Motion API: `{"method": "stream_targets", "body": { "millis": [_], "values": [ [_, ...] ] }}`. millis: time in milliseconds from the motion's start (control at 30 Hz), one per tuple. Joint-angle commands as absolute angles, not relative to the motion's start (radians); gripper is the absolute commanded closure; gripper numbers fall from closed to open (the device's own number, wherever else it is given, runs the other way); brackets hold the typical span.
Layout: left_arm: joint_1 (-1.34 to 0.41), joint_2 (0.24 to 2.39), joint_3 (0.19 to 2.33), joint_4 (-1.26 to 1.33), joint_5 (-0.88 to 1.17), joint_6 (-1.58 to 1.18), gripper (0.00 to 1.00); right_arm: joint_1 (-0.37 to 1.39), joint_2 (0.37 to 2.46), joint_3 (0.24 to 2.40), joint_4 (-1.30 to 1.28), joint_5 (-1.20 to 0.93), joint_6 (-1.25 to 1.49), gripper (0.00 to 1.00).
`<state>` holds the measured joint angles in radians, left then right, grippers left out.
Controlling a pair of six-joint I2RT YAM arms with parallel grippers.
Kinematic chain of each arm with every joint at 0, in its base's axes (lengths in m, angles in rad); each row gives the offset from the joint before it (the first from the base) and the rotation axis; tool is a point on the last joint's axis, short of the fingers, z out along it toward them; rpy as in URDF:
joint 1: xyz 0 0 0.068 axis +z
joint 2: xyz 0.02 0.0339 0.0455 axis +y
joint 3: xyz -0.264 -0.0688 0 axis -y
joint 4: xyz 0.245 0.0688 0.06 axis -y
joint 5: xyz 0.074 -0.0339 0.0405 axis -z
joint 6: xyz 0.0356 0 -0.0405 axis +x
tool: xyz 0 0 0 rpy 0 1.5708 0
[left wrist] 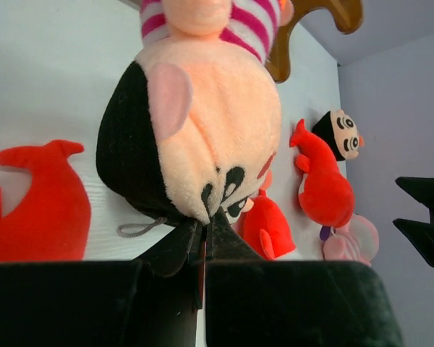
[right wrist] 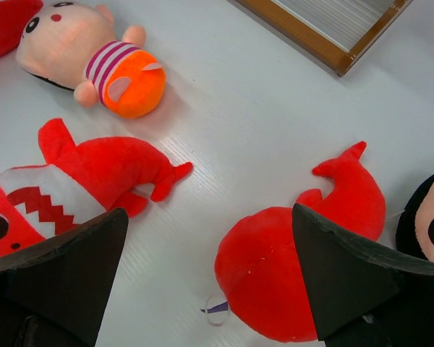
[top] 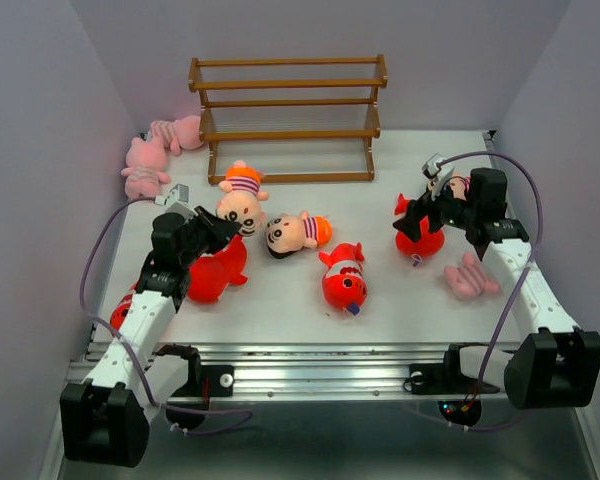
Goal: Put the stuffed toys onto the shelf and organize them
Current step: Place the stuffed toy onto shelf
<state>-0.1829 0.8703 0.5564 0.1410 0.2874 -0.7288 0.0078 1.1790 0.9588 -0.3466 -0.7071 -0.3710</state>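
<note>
The shelf's empty bottom level lies outward. My left gripper should next move the boy doll into that level's end by the pink toys and release it.
The brown wooden shelf (top: 288,120) stands at the back with nothing on its tiers. My left gripper (top: 223,227) is shut on the face of a boy doll (top: 242,200) in a striped shirt; in the left wrist view the jaws (left wrist: 205,225) pinch the plush head (left wrist: 202,123) just below the eyes. My right gripper (top: 420,215) is open, its fingers (right wrist: 72,275) spread above a red fish (right wrist: 289,267) without touching it. A second boy doll (top: 295,233) and a toothed red fish (top: 345,278) lie mid-table.
A red fish (top: 218,275) lies under my left arm. Two pink toys (top: 145,165) rest against the left wall. A third boy doll (top: 455,185) lies behind my right gripper, and a pink toy (top: 470,275) sits by the right arm.
</note>
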Motion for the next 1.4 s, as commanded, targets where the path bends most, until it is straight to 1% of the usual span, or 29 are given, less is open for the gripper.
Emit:
{"method": "stream_targets", "body": {
  "millis": [0, 233, 400, 533, 733, 967, 1367],
  "values": [
    [-0.071, 0.946, 0.589, 0.219, 0.494, -0.672, 1.00, 0.011, 1.164, 0.950, -0.293, -0.716, -0.397, 0.00],
    [0.060, 1.136, 0.660, 0.282, 0.675, -0.601, 1.00, 0.011, 1.164, 0.946, -0.293, -0.707, -0.406, 0.00],
    [0.092, 1.265, 0.744, 0.265, 0.729, -0.549, 1.00, 0.011, 1.172, 0.945, -0.293, -0.707, -0.408, 0.00],
    [0.107, 1.365, 0.779, 0.307, 0.756, -0.558, 1.00, 0.011, 1.177, 0.943, -0.293, -0.704, -0.410, 0.00],
    [0.114, 1.489, 0.862, 0.411, 0.733, -0.626, 1.00, 0.011, 1.183, 0.942, -0.293, -0.701, -0.411, 0.00],
    [0.114, 1.712, 1.018, 0.443, 0.709, -0.653, 1.00, 0.011, 1.186, 0.942, -0.293, -0.696, -0.417, 0.00],
    [0.114, 1.954, 1.253, 0.572, 0.686, -0.778, 1.00, 0.011, 1.193, 0.940, -0.298, -0.699, -0.422, 0.00]
  ]
}}
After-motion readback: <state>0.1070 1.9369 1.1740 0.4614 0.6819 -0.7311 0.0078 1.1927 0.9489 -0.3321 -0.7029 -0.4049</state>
